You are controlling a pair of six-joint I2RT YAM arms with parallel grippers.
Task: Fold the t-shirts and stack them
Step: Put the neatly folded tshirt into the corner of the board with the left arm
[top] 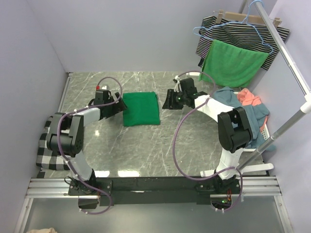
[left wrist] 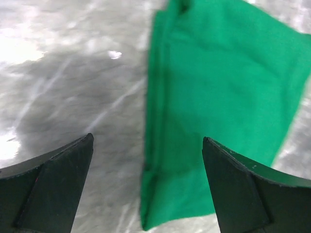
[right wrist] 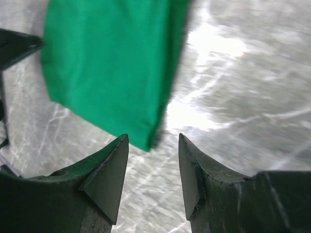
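Next, my left gripper moves down and to the right in the top view onto the green t-shirt's side edge (top: 124, 111) (left wrist: 152, 158), since that edge runs between its open fingers.
The emerald green t-shirt (top: 141, 108) lies folded into a flat rectangle on the marble table, between my two grippers. It fills the upper right of the left wrist view (left wrist: 218, 97) and the upper left of the right wrist view (right wrist: 112, 63). My left gripper (top: 118, 106) is open and empty just left of the shirt's edge (left wrist: 148, 141). My right gripper (top: 169, 101) is open and empty just right of the shirt, near its corner (right wrist: 153, 138). A dusty blue shirt (top: 243, 111) and a coral shirt (top: 249, 98) lie heaped at the right edge.
A black-and-white checked cloth (top: 51, 145) lies at the table's left edge. A striped garment (top: 238, 31) and a bright green cloth (top: 232, 63) hang on a rack (top: 286, 53) at the back right. Walls close in the table on the left and back.
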